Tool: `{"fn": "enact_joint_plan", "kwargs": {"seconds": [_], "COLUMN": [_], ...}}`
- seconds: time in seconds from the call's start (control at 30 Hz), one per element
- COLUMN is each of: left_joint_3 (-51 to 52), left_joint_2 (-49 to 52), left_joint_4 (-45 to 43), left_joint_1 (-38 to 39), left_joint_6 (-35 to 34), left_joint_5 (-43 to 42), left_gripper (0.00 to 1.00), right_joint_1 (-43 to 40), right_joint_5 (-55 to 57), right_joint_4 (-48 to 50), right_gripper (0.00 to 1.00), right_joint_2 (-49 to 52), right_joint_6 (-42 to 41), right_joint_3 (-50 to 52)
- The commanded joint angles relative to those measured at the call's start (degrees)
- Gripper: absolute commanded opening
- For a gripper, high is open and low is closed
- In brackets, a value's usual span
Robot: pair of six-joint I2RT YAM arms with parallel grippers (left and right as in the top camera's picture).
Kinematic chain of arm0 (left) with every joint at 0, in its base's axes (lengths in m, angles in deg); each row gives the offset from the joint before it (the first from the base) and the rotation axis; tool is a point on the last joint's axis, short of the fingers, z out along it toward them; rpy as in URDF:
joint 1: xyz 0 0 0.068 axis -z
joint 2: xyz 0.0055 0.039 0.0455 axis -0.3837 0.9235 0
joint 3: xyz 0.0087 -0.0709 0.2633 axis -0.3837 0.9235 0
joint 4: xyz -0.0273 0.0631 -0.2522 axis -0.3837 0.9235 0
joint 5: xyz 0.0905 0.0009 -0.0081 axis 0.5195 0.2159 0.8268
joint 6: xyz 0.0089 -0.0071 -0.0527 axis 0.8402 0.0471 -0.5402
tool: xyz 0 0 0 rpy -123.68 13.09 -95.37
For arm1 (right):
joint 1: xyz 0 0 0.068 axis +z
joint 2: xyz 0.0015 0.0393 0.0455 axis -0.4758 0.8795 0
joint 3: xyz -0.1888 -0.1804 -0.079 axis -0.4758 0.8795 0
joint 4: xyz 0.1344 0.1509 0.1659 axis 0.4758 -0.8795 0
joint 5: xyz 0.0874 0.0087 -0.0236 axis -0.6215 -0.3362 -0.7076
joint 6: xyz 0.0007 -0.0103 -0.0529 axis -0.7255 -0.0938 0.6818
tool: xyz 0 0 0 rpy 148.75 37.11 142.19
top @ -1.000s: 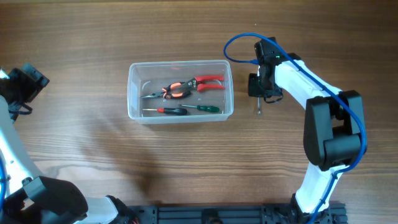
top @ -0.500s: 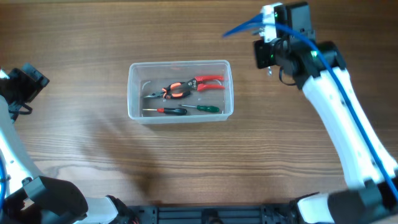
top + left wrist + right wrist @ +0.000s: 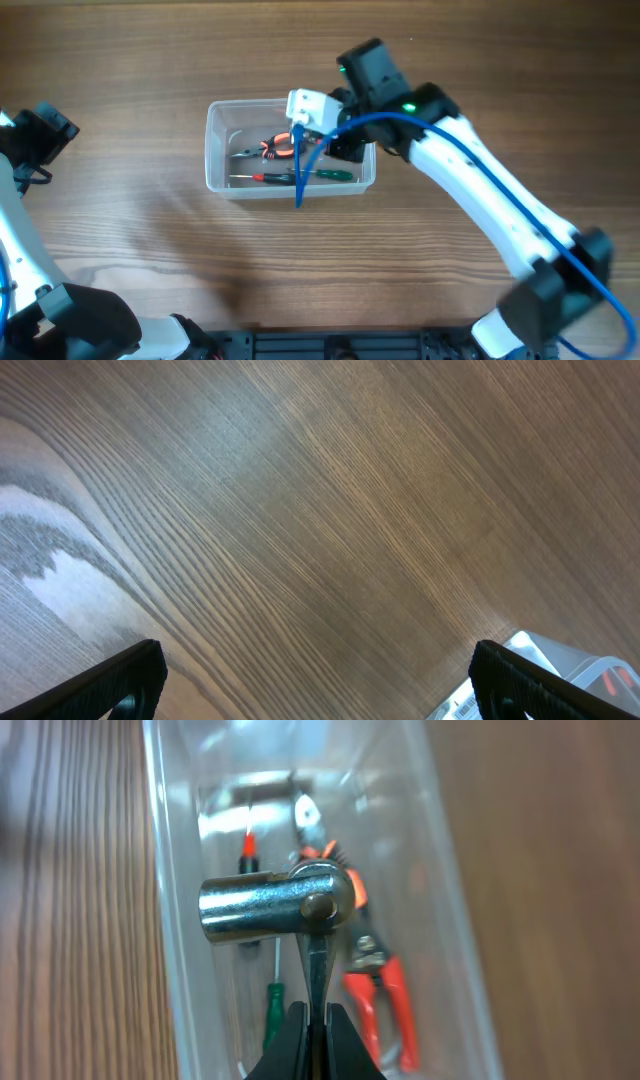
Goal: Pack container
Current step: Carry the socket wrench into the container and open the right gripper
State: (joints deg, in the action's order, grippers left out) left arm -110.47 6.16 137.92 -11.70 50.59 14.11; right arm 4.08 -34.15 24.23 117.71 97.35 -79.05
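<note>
The metal tool will go down next into the open gap between pliers (image 3: 280,148) and green screwdriver, and my right gripper will let go of the tool's handle, since that bare bottom of the tub is below it.
The container (image 3: 213,150) is a clear plastic tub at the table's middle. Inside lie red-handled pliers (image 3: 280,148), a red-and-black screwdriver (image 3: 262,177) and a green screwdriver (image 3: 335,174). My right gripper (image 3: 332,132) hangs over the tub's right half. In the right wrist view it (image 3: 317,1020) is shut on the flat handle of a metal tool with a cylindrical head (image 3: 270,910), held above the pliers (image 3: 385,990) and green screwdriver (image 3: 274,1010). My left gripper (image 3: 320,690) is open over bare wood, far left of the tub.
The left arm (image 3: 40,130) stands at the table's left edge. A blue cable (image 3: 300,180) from the right arm dangles across the tub's front wall. A clear plastic corner (image 3: 560,660) shows at the lower right of the left wrist view.
The right arm has swung from the table right of the container, up toward the far edge, then left over the container, still shut. The left arm has not moved.
</note>
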Motion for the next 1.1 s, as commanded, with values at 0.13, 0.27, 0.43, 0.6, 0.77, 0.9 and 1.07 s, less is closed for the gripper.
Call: {"fn": "enact_joint_plan", "kwargs": {"seconds": [0.13,0.27,0.43,0.6,0.77,0.9,1.07], "left_joint_3": [-0.37,-0.37,-0.37,-0.37,-0.37,-0.37,-0.37], "left_joint_2": [0.11,0.11,0.11,0.11,0.11,0.13,0.11], "left_joint_4": [0.02,0.02,0.00,0.02,0.02,0.02,0.02], "left_joint_1": [-0.26,-0.26,-0.26,-0.26,-0.26,-0.26,-0.26], "left_joint_6": [-0.92,-0.92,-0.92,-0.92,-0.92,-0.92,-0.92], "left_joint_5": [-0.92,-0.90,-0.90,-0.92,-0.90,-0.90,-0.90], "left_gripper": [1.00,1.00,1.00,1.00,1.00,1.00,1.00], "right_joint_1": [0.02,0.02,0.02,0.09,0.09,0.09,0.09], "right_joint_5": [-1.73,-1.73,-1.42,2.58,8.90,10.47,14.25], "right_joint_4": [0.50,0.96,3.54,5.14,0.98,-5.66,-5.97], "right_gripper": [0.04,0.04,0.42,0.53,0.53,0.39,0.36], "right_joint_2": [14.67,18.03,18.53,17.97,13.81,8.44,0.79], "right_joint_6": [5.62,5.60,3.63,-4.72,-22.67,-38.36,-50.40], "right_joint_3": [0.66,0.66,0.63,-0.22,-6.45,-16.04,-20.72]}}
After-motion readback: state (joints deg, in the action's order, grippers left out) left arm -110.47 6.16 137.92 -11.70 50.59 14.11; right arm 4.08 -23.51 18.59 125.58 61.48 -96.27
